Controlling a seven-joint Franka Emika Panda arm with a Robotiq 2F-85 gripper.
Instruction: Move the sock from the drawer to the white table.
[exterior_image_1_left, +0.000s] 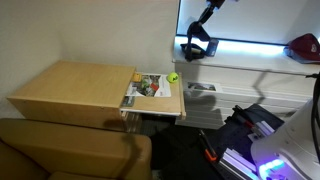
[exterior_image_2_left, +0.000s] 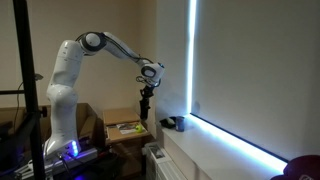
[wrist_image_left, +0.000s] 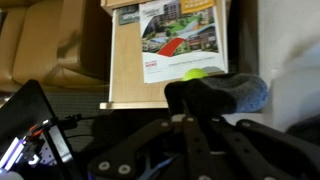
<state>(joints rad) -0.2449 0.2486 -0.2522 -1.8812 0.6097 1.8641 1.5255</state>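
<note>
I will move my gripper outward over the black tray on the white table, lower it and let go, because the sock (exterior_image_1_left: 194, 50) still hangs short of that tray.
My gripper (exterior_image_1_left: 196, 40) is shut on the sock (exterior_image_1_left: 194, 50), a dark sock with a grey-blue part. It hangs in the air above the near end of the white table (exterior_image_1_left: 245, 78). In an exterior view the gripper (exterior_image_2_left: 145, 98) points down with the sock (exterior_image_2_left: 144, 110) dangling over the gap between the wooden side table (exterior_image_2_left: 120, 135) and the white table (exterior_image_2_left: 225, 150). In the wrist view the sock (wrist_image_left: 238, 95) bulges out beyond the fingers (wrist_image_left: 185, 118). The drawer is clearly seen, pulled open.
The wooden side table (exterior_image_1_left: 75, 88) carries a magazine (exterior_image_1_left: 150, 87) and a small green ball (exterior_image_1_left: 172, 77); both show in the wrist view, the magazine (wrist_image_left: 180, 35) and the ball (wrist_image_left: 197, 72). A brown sofa (exterior_image_1_left: 70, 150) stands in front. A red object (exterior_image_1_left: 303, 47) lies far along the white table.
</note>
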